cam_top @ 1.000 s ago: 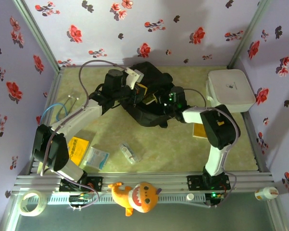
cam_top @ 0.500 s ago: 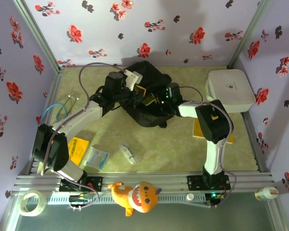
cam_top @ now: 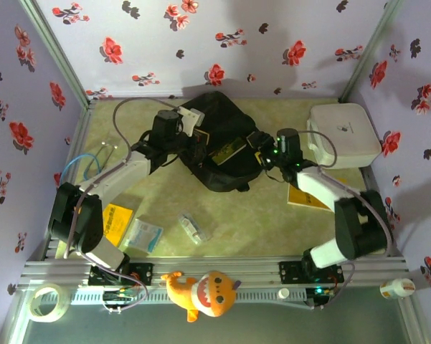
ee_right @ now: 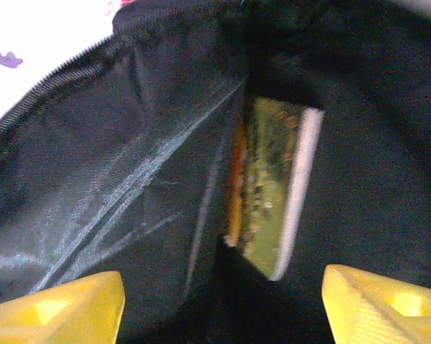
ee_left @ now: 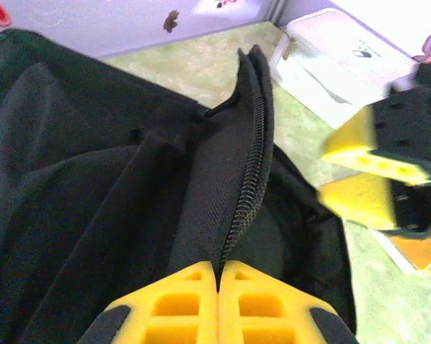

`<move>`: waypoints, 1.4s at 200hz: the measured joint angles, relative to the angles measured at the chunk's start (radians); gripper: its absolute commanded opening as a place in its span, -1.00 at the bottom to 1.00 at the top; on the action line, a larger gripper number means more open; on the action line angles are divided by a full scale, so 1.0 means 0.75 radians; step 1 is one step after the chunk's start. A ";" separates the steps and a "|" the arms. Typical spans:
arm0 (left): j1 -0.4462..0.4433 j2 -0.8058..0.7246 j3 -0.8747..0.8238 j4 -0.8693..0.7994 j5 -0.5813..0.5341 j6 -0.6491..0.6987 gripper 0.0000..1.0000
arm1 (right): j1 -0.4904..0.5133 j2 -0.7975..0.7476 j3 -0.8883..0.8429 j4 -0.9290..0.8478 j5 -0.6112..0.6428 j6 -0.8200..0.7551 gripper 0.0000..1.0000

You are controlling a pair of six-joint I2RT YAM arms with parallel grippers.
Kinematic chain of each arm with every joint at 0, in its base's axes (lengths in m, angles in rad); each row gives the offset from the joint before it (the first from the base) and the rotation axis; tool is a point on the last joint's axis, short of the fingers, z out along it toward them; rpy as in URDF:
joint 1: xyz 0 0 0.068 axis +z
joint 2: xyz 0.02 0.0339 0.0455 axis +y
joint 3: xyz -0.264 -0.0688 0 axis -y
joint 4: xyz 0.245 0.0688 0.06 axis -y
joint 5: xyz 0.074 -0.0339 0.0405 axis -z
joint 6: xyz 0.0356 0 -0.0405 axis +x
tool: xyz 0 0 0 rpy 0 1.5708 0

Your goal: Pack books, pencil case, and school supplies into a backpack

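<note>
My left gripper should next ease back a little, still over the backpack's side (cam_top: 193,165), and open its fingers to release the zipper edge, since the book already stands inside.
The black backpack (cam_top: 219,118) lies at the table's back centre with its mouth held open. My left gripper (ee_left: 219,276) is shut on the backpack's zipper edge (ee_left: 252,172) and lifts it; from above, this left gripper (cam_top: 192,135) sits at the bag's left side. My right gripper (ee_right: 222,304) is open at the bag's mouth (cam_top: 262,145), with nothing between its fingers. Inside the backpack (ee_right: 129,165) a book (ee_right: 272,190) stands on edge with an orange cover beside it; this book (cam_top: 229,149) also shows from above. The clear pencil case (cam_top: 192,228) lies on the near table.
A flat orange-yellow book (cam_top: 307,196) lies under my right arm. A flat yellow item (cam_top: 117,222) and a pale blue-white packet (cam_top: 143,234) lie near the left base. A white box (cam_top: 343,134) stands at the back right. Walls close three sides.
My right gripper has opened and pulled back to the right out of the backpack, leaving the book inside. The left gripper keeps its hold on the zipper edge.
</note>
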 measured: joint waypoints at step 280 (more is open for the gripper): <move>0.086 -0.103 0.152 -0.381 -0.196 -0.069 0.99 | -0.118 0.210 0.074 -0.720 0.251 -0.515 0.44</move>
